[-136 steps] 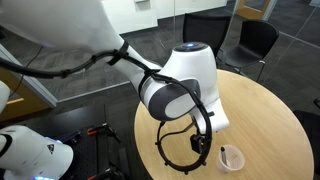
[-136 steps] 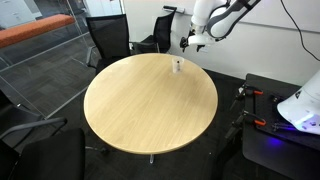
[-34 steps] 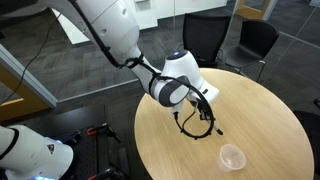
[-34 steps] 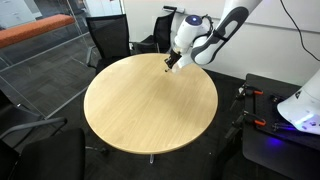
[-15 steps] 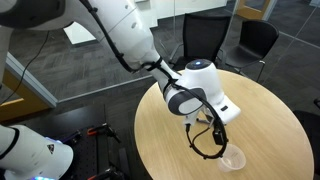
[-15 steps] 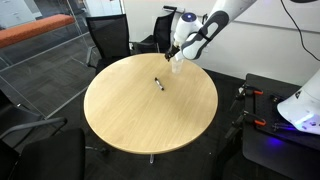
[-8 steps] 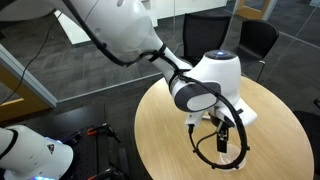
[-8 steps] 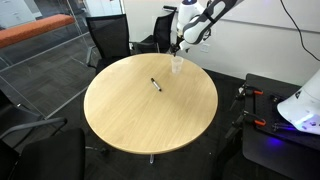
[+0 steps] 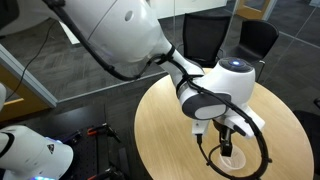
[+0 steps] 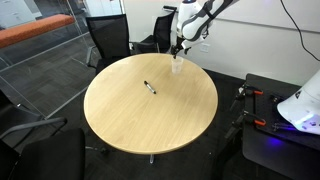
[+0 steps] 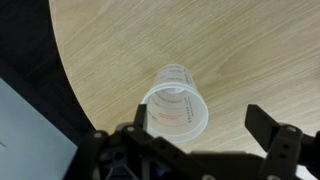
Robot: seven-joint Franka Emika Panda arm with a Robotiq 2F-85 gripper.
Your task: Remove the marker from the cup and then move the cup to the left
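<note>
My gripper should next turn slightly and come down over the translucent cup's rim, one finger inside and one outside, as the cup's empty opening faces up.
The translucent cup stands upright and empty near the table's edge. It also shows in both exterior views. My gripper is open just above it, one finger beside the cup's rim and the other well to the side; the cup is not between them centred. In the exterior views the gripper hangs right over the cup. The black marker lies flat on the wooden table, well away from the cup toward the table's middle.
The round wooden table has a near edge close to the cup, with dark floor beyond. Black office chairs stand around the table. My own arm's base stands beside it.
The gripper has let go of the marker on the table, moved back over the cup and come down closer to it. The marker has gone from the cup to the table; the cup has stayed put.
</note>
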